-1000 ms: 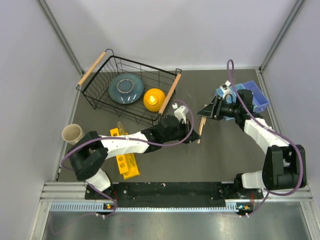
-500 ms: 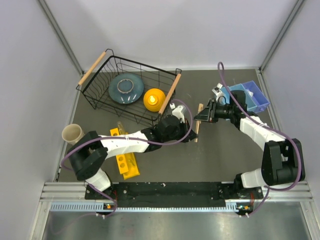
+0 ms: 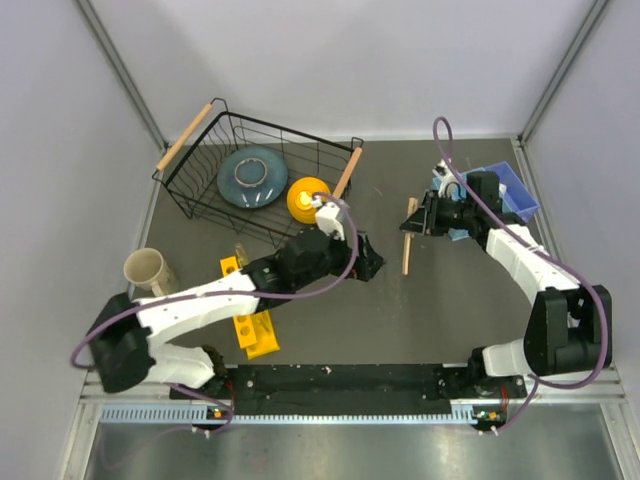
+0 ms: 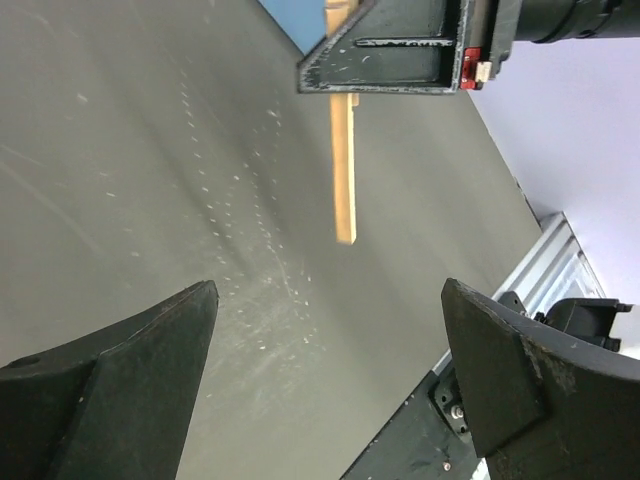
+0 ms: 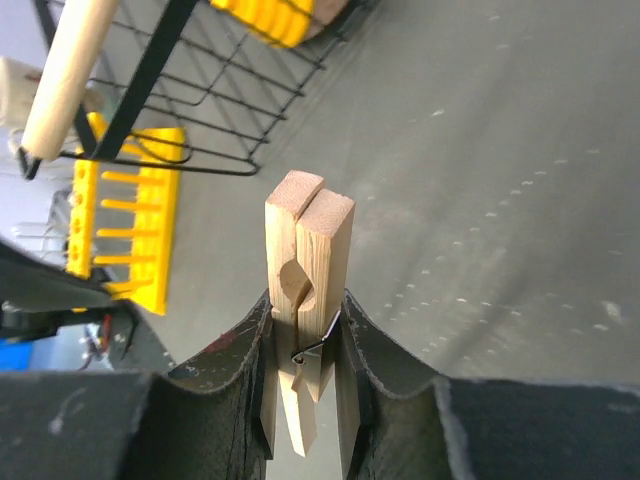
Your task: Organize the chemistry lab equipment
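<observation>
The right gripper swings toward the blue bin next, turning its fingers downward, and lowers the stick (image 3: pixel 407 245) inside, since the left gripper is clear of the bin.
My right gripper (image 5: pixel 305 340) is shut on a pale wooden stick (image 5: pixel 308 250), a spring-clip peg whose split end points away from the wrist. From above, the wooden stick (image 3: pixel 407 245) hangs from the right gripper (image 3: pixel 418 220) right of the table's middle, its long end pointing toward the near edge. My left gripper (image 3: pixel 368 262) stands wide open a little to the stick's left, apart from it and holding nothing. The left wrist view looks between the open left gripper (image 4: pixel 330 340) at the stick (image 4: pixel 343 170) under the black right gripper (image 4: pixel 400 45).
A black wire basket (image 3: pixel 200 195) with wooden handles stands at the back left, holding a blue-grey plate (image 3: pixel 252 176) and a yellow dome (image 3: pixel 308 198). A cup (image 3: pixel 146 269) and a yellow rack (image 3: pixel 250 320) lie at the left. A blue bin (image 3: pixel 510 192) sits behind the right arm.
The left gripper has let go of the wooden stick, opened wide and drawn back to the left. The right gripper has shut on the stick and now carries it alone.
</observation>
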Controlling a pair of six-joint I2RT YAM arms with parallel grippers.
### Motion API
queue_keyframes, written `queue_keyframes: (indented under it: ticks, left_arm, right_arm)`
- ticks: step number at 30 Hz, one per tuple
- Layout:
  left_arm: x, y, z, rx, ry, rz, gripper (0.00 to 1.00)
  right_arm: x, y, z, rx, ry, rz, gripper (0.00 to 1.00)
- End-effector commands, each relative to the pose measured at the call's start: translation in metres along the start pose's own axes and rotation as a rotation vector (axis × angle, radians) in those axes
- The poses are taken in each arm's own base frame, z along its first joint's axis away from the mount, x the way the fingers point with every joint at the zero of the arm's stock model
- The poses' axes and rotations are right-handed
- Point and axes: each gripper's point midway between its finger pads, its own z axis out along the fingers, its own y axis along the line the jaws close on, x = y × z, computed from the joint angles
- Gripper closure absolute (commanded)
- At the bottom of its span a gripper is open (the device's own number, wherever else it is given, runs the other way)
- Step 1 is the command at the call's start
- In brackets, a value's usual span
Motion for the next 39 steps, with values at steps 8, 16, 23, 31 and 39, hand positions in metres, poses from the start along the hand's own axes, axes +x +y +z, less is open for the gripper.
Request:
queue_keyframes:
  ticks: [8,16,23,31,39]
  left_arm:
    - [-0.049,0.034,-0.130,-0.133,-0.206,0.186,0.01]
    - [-0.042,0.061,-0.189,-0.155,-0.321,0.122,0.01]
    - [-0.037,0.071,-0.211,-0.166,-0.335,0.114,0.01]
    - [-0.036,0.075,-0.214,-0.184,-0.330,0.118,0.01]
    - [-0.036,0.075,-0.216,-0.187,-0.328,0.117,0.01]
  right_arm:
    - [-0.095,-0.087,-0.071,0.540,0.026,-0.328,0.92]
    - [-0.120,-0.137,-0.099,0.789,0.271,-0.460,0.89]
    - [-0.100,-0.171,-0.084,0.806,0.408,-0.414,0.89]
    - [-0.096,-0.202,-0.071,0.813,0.454,-0.347,0.84]
    - [-0.091,-0.213,-0.063,0.806,0.472,-0.316,0.70]
